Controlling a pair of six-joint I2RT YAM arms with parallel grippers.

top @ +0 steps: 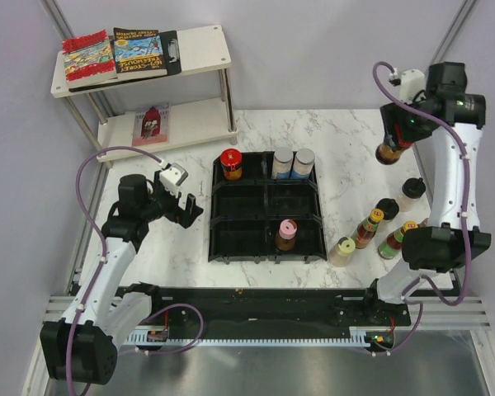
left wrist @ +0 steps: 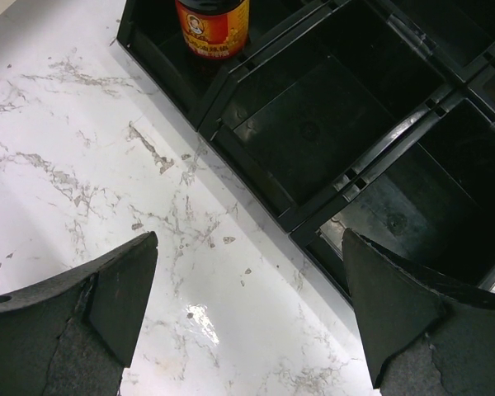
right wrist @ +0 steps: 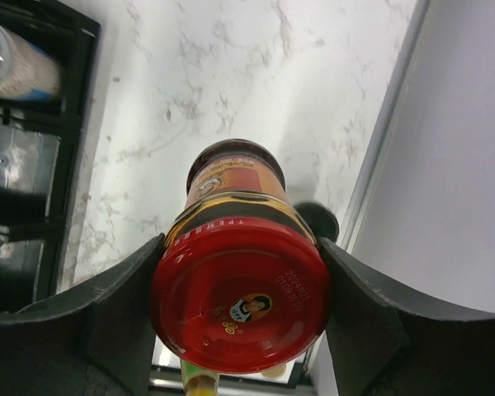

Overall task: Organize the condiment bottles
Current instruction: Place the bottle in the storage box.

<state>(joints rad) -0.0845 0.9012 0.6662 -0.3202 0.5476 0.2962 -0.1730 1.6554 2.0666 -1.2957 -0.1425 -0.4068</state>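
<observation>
My right gripper is to bring the chili sauce jar left in the top view, then down into the space by the tray's red-capped jar: their caps match.
My right gripper (top: 392, 142) (right wrist: 241, 297) is shut on the red cap of a chili sauce jar (right wrist: 235, 247) at the far right of the table, near the wall. The jar is lifted well above the marble. The black tray (top: 213, 239) holds a red-capped jar (top: 231, 163) (left wrist: 213, 25), two silver-capped jars (top: 293, 162) and a pink-capped bottle (top: 287, 233). To the tray's right stand loose bottles: cream cap (top: 342, 249), yellow cap (top: 370, 224), black cap (top: 387, 208), green-and-yellow (top: 393, 241) and a clear jar (top: 410, 191). My left gripper (top: 186, 206) (left wrist: 247, 297) hangs open over bare marble beside the tray's left wall (left wrist: 256, 177).
A two-level white shelf (top: 198, 41) stands at the back left, with colourful books (top: 115, 56) on top and another (top: 151, 124) below. A grey wall runs close along the right side. A black rail (top: 256, 301) crosses the near edge.
</observation>
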